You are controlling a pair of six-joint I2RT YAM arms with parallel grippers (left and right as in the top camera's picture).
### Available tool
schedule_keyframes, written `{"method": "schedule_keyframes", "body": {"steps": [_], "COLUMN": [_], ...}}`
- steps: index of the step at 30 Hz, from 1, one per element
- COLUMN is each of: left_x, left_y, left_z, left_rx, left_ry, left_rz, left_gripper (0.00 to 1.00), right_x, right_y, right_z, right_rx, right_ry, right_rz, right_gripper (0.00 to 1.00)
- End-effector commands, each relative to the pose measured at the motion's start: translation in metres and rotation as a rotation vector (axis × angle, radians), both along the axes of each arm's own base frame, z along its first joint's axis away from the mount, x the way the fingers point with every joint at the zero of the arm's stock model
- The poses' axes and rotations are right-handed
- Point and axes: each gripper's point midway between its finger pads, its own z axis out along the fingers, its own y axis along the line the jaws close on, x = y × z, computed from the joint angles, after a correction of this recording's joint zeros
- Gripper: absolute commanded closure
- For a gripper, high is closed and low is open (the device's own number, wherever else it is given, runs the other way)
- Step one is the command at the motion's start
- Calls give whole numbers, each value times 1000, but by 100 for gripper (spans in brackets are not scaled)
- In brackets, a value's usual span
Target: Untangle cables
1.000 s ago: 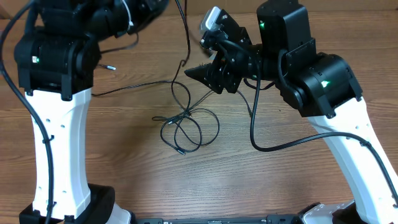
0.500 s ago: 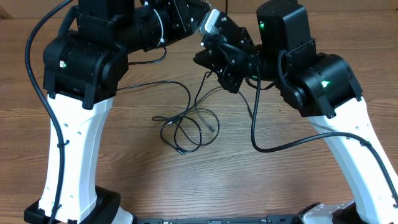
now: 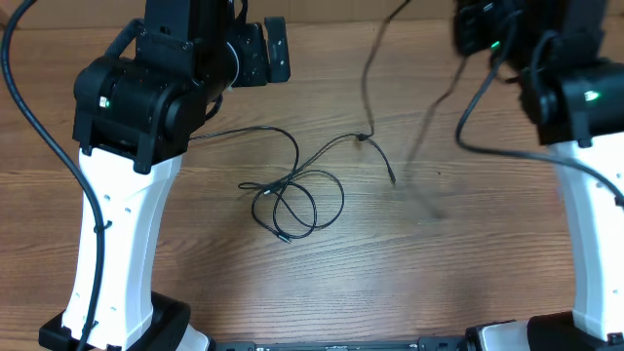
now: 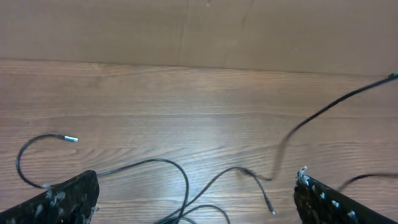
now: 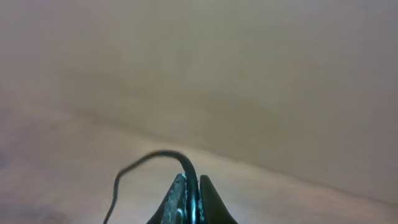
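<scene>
Next I will carry my right gripper to the right in the overhead view, then down toward the table's side, to release the black cable clear of the looped tangle.
The cables (image 3: 292,200) are thin black cords, looped in a small tangle on the wooden table at mid-frame. One strand (image 3: 369,78) rises from the tangle toward the top edge. In the right wrist view my right gripper (image 5: 191,186) is shut on this strand (image 5: 149,157), high above the table. My left gripper (image 4: 198,177) stands wide open over the far side of the tangle, with nothing between its fingers (image 4: 65,199). A plug tip (image 4: 67,139) lies to its left, and another plug tip (image 3: 392,180) lies right of the loops.
The left arm's white column (image 3: 122,234) stands left of the tangle. The right arm (image 3: 575,97) is at the top right, blurred. Thick black arm cables hang beside both arms. A plain wall (image 4: 199,31) backs the table's far edge.
My right gripper closed on a strand and swung up and to the right, lifting it. My left gripper opened, let go and pulled back to the left.
</scene>
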Motion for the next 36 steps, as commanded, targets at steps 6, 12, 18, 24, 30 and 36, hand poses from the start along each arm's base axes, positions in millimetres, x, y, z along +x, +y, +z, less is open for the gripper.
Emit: {"method": "schedule_keyframes", "body": {"steps": [6, 12, 18, 24, 30, 36], "left_x": [-10, 3, 20, 47, 67, 82], "left_y": [-6, -13, -23, -34, -46, -53], "left_z": [-19, -45, -93, -152, -190, -172], "left_rx": [80, 109, 157, 212, 225, 223], "left_ry": [73, 142, 273, 393, 439, 332], "left_rz": [-83, -99, -113, -130, -165, -199], "left_gripper": [0, 0, 0, 0, 0, 0], "right_x": [13, 10, 26, 45, 38, 19], "right_y": [-118, -193, -285, -361, -434, -488], "right_z": [90, 132, 90, 46, 38, 25], "right_rx": [-76, -158, -263, -281, -283, -271], "right_ry": [-367, -568, -485, -410, -425, -451], "right_rz": [-269, -463, -606, -706, -816, -904], "right_gripper": [96, 96, 96, 96, 96, 96]}}
